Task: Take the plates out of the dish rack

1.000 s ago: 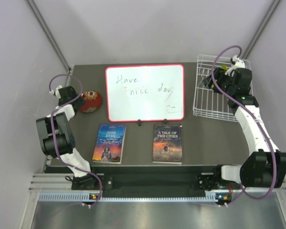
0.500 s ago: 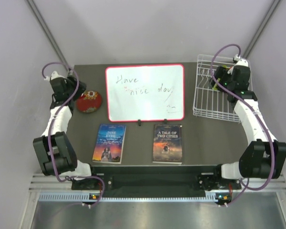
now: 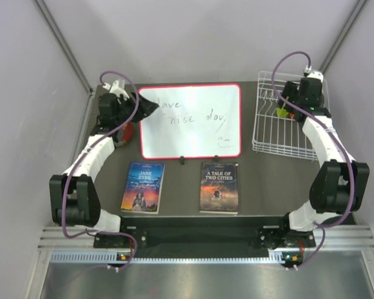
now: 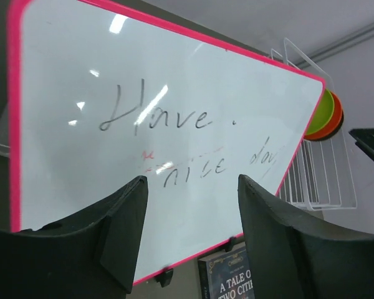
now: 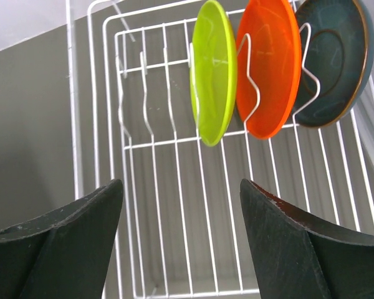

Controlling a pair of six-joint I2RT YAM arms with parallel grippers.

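The rack's empty wires beside the lime green plate leave room for my fingers, so my right gripper should next move down and outward and close on the lime green plate's near upper rim (image 3: 282, 113) (image 5: 229, 93).
The white wire dish rack (image 3: 277, 134) stands at the back right. In the right wrist view (image 5: 174, 187) it holds three plates upright between its prongs: a lime green plate (image 5: 212, 71), an orange plate (image 5: 271, 68) and a dark plate (image 5: 330, 59). My right gripper (image 5: 182, 205) is open and empty above the rack, short of the plates; from the top it (image 3: 282, 104) sits over the rack's back part. The red floral plate (image 3: 127, 132) lies on the table at the left, partly hidden by my left arm. My left gripper (image 3: 147, 107) is open and empty over the whiteboard's top left corner.
A red-framed whiteboard (image 3: 190, 121) with handwriting lies in the middle. Two books lie in front of it, "Jane Eyre" (image 3: 143, 186) and "A Tale of Two Cities" (image 3: 219, 187). The left wrist view shows the whiteboard (image 4: 174, 124) and the rack (image 4: 315, 180) beyond it.
My left gripper has swung from beside the red plate up and right to the whiteboard's corner. My right gripper has drawn back a little over the rack.
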